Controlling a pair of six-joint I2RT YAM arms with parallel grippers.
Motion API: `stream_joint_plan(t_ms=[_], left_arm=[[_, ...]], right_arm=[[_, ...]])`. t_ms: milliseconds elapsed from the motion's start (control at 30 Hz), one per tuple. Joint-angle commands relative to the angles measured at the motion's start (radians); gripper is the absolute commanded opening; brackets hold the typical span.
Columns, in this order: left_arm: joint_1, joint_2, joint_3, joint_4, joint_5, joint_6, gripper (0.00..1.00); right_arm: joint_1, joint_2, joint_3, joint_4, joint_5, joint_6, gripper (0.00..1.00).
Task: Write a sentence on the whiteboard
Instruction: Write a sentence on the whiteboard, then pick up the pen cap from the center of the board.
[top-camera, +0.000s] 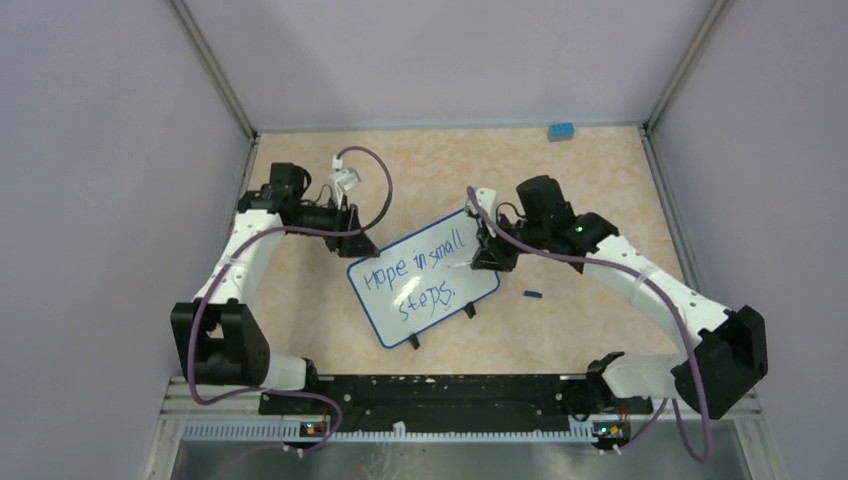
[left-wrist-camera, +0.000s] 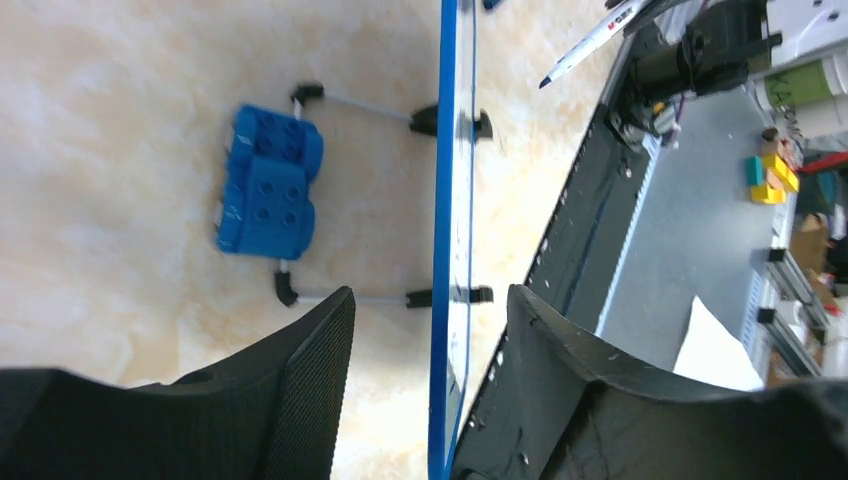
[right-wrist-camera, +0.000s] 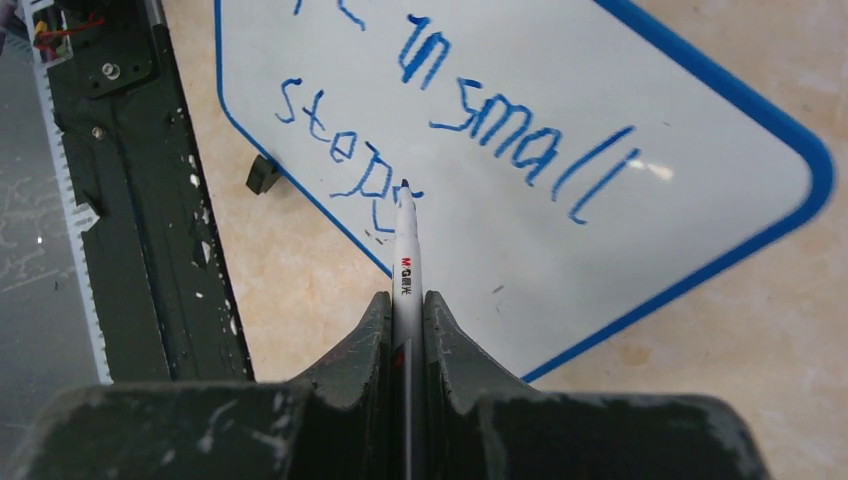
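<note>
My left gripper crosses over the whiteboard (top-camera: 400, 315) to the right in the top view next. It then lowers onto the small dark marker cap (top-camera: 533, 294), since the white marker is uncapped.
The whiteboard (top-camera: 400, 315) stands tilted on black clip feet at mid table. The sentence (top-camera: 418, 272) reads "Hope in small steps." in blue, in two lines. My right gripper (top-camera: 484, 254) is shut on a white marker (right-wrist-camera: 406, 262). The marker's tip sits at the end of "steps" in the right wrist view, over the whiteboard (right-wrist-camera: 600, 230) and its sentence (right-wrist-camera: 500, 125). My left gripper (top-camera: 349, 224) is open at the board's far left corner. In the left wrist view the left gripper (left-wrist-camera: 430, 295) straddles the board's blue rim (left-wrist-camera: 445, 180) edge-on, with a wide gap on the back side.
A blue toy block (left-wrist-camera: 268, 180) lies on the board's wire feet behind it. Another blue block (top-camera: 561, 130) sits at the far right by the back wall. A small dark marker cap (top-camera: 532, 294) lies right of the board. The black base rail (top-camera: 430, 395) runs along the near edge.
</note>
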Motion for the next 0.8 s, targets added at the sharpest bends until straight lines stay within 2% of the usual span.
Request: stream_joint_plan(t_ms=[0, 133, 233, 333, 500, 600, 667, 767], left_arm=[[0.000, -0.023, 0.168, 0.013, -0.009, -0.018, 0.66], [0.000, 0.022, 0.326, 0.016, -0.032, -0.043, 0.69], [-0.005, 0.050, 0.415, 0.081, -0.031, -0.095, 0.70], [-0.055, 0.090, 0.511, 0.105, -0.038, -0.115, 0.71], [-0.289, 0.167, 0.618, 0.107, -0.198, -0.060, 0.69], [-0.395, 0.230, 0.668, 0.125, -0.198, -0.031, 0.67], [-0.484, 0.288, 0.715, 0.120, -0.220, -0.004, 0.65], [-0.641, 0.385, 0.776, 0.102, -0.327, 0.081, 0.64]], right_arm=[[-0.101, -0.051, 0.078, -0.010, -0.096, 0.026, 0.00], [-0.182, -0.072, 0.107, -0.017, -0.140, 0.068, 0.00], [-0.244, -0.080, 0.114, -0.001, -0.153, 0.113, 0.00], [-0.325, -0.082, 0.109, 0.030, -0.172, 0.178, 0.00], [-0.509, -0.072, 0.079, 0.097, -0.196, 0.284, 0.00], [-0.624, -0.068, 0.050, 0.119, -0.195, 0.308, 0.00], [-0.674, -0.065, 0.029, 0.123, -0.182, 0.308, 0.00], [-0.721, -0.063, -0.007, 0.140, -0.173, 0.306, 0.00]])
